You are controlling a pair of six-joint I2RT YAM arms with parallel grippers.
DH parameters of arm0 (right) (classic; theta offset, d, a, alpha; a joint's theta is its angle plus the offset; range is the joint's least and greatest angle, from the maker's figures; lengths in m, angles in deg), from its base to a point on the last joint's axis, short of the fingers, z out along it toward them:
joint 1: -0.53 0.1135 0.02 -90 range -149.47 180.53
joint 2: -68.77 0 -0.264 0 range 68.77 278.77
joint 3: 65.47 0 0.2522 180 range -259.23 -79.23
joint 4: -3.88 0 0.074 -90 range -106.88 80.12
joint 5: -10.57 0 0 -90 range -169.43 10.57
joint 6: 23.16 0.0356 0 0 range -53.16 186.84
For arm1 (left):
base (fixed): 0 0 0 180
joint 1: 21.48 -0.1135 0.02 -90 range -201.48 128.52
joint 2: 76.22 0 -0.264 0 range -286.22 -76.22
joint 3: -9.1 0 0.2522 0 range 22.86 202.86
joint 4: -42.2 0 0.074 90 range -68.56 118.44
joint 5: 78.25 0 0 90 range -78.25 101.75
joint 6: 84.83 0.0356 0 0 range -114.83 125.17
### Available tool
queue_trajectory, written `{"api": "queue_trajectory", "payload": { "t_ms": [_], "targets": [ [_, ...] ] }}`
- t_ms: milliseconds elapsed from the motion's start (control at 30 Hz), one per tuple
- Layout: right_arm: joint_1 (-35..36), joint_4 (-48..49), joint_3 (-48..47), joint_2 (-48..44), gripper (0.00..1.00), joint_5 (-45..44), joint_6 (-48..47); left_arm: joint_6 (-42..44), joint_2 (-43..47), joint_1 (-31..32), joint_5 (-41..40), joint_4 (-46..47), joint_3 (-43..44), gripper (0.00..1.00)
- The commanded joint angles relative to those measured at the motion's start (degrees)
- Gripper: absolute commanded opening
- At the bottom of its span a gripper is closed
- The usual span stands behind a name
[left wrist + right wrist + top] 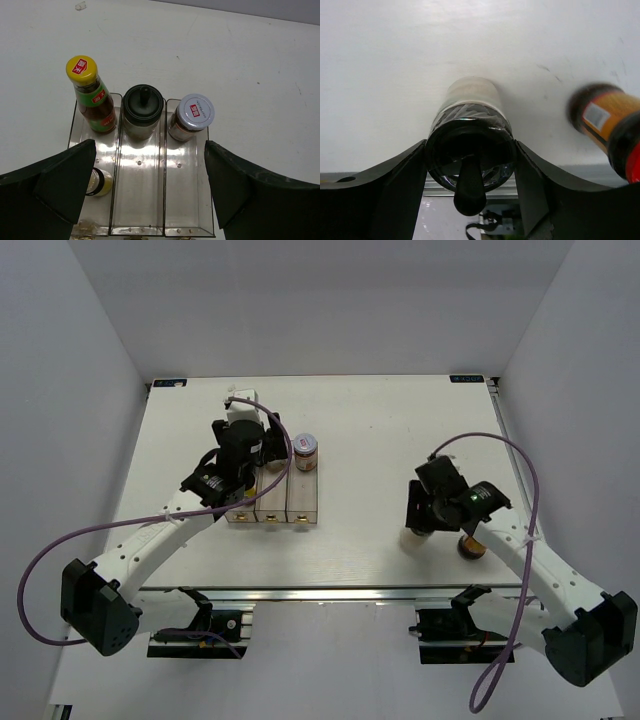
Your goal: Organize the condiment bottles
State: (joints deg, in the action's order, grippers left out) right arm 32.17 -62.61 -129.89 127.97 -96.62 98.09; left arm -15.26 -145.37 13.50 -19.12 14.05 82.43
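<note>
My right gripper lifts next, carries the shaker left in the top view and lowers it into the middle compartment's near end (271,504), since that end is empty.
My left gripper (150,150) hangs open above the clear tray (187,200), holding nothing. At the tray's far end stand a red sauce bottle with a yellow cap (81,70), a black-lidded shaker (143,107) and a white-lidded jar (196,112), one in each compartment. A small yellowish bottle (100,181) sits in the left compartment, half hidden by my left finger. At the near right, my right gripper (470,147) presses both fingers against the lid of a second black-lidded shaker (470,115) on the table. A red-lidded dark jar (602,117) stands just beside it.
The tray (272,502) sits left of the table's centre under the left arm (240,455). The shaker (415,538) and the dark jar (471,546) are close to the table's front edge, with the metal rail (330,592) just beyond.
</note>
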Motion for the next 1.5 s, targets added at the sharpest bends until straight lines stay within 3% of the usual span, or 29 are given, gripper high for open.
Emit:
{"api": "queue_trajectory", "payload": {
  "t_ms": [0,200,367,567,767,933,1467],
  "targets": [
    [2.81,10.79,-8.3,-0.49,0.16,4.0,-4.34,-1.54,0.59,-0.18,0.11,-2.3,1.77,0.98],
    [11.06,18.36,-21.29,10.66,0.14,3.92,-9.7,-5.67,2.34,-0.18,-6.64,-6.95,2.39,0.98],
    [13.89,24.77,-31.68,22.52,0.11,7.86,-14.97,-15.95,3.93,-1.05,-22.11,-18.72,4.85,0.98],
    [17.66,24.61,-48.2,36.93,0.1,11.12,-19.64,-16.67,8.75,-9.48,-18.01,-18.83,2.57,0.98],
    [20.92,18.46,-64.89,49.86,0.1,10.43,-21.84,-15.43,10.52,-16.34,-14.4,-17.77,-0.16,0.98],
    [22.33,16.0,-69.31,55.4,0.1,8.14,-21.84,-14.38,10.17,-18.98,-11.23,-16.46,-0.86,0.98],
    [25.05,15.38,-68.35,62.09,0.1,6.91,-23.59,-12.89,10.44,-19.78,-9.03,-13.56,-2.71,0.98]
  ]
}}
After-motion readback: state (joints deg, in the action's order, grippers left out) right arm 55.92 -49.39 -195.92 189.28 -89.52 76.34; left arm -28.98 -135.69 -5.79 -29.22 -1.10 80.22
